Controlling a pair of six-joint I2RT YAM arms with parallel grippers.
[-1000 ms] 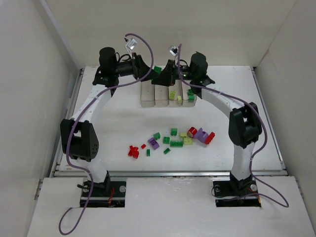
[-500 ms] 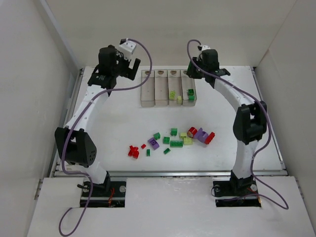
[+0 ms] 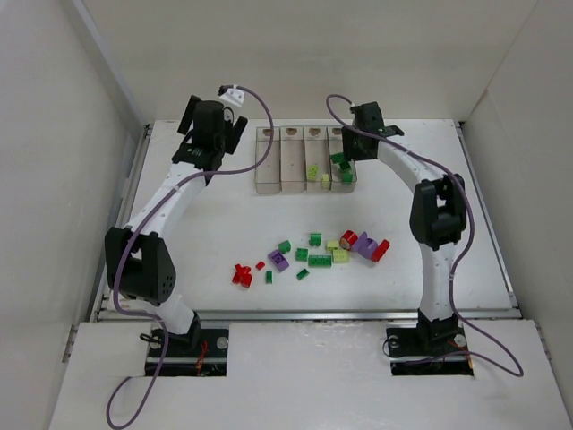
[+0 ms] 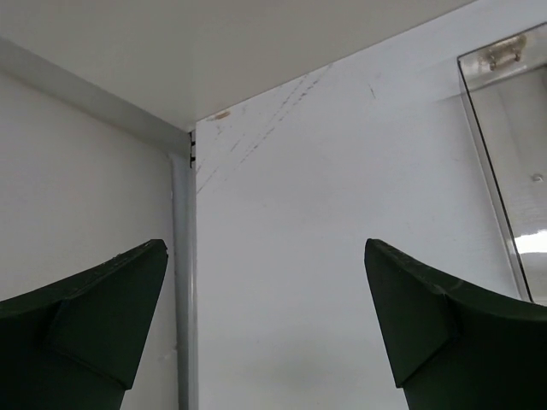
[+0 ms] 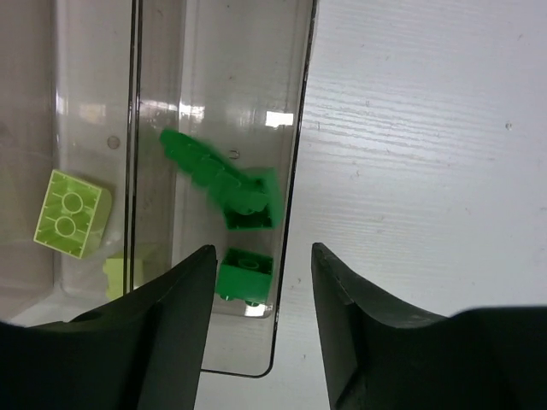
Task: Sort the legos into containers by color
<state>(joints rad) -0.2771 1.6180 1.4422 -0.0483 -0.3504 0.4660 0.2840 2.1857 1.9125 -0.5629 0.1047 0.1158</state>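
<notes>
The green lego beside the purple brick [image 3: 284, 246] still lies loose. So I will move my left gripper back, to the right in the top view, and down onto that lego.
The containers [image 3: 269, 170] are four joined clear bins at the back middle of the table. My right gripper [image 3: 354, 136] hovers open over the rightmost bin [image 5: 205, 68], its jaws apart and empty [image 5: 262, 252]. In that bin a blurred green lego [image 5: 218, 175] tumbles above another green lego [image 5: 245, 273]; both also show from the top [image 3: 340, 164]. A yellow-green lego [image 5: 73, 212] lies in the neighbouring bin. My left gripper [image 3: 213, 116] is open and empty [image 4: 265, 248], left of the bins near the table's back-left corner. Loose legos [image 3: 315, 238] lie mid-table.
The loose pile holds red [image 3: 242, 275], purple [image 3: 279, 261], green and yellow-green [image 3: 341, 256] bricks, plus a red cylinder [image 3: 349, 238]. White walls close the table on three sides. The leftmost bin's edge [image 4: 513, 171] shows right of my left gripper.
Both arms came down. The left gripper swung left toward the corner. The right gripper came back over the rightmost bin, where a green lego is now dropping in.
</notes>
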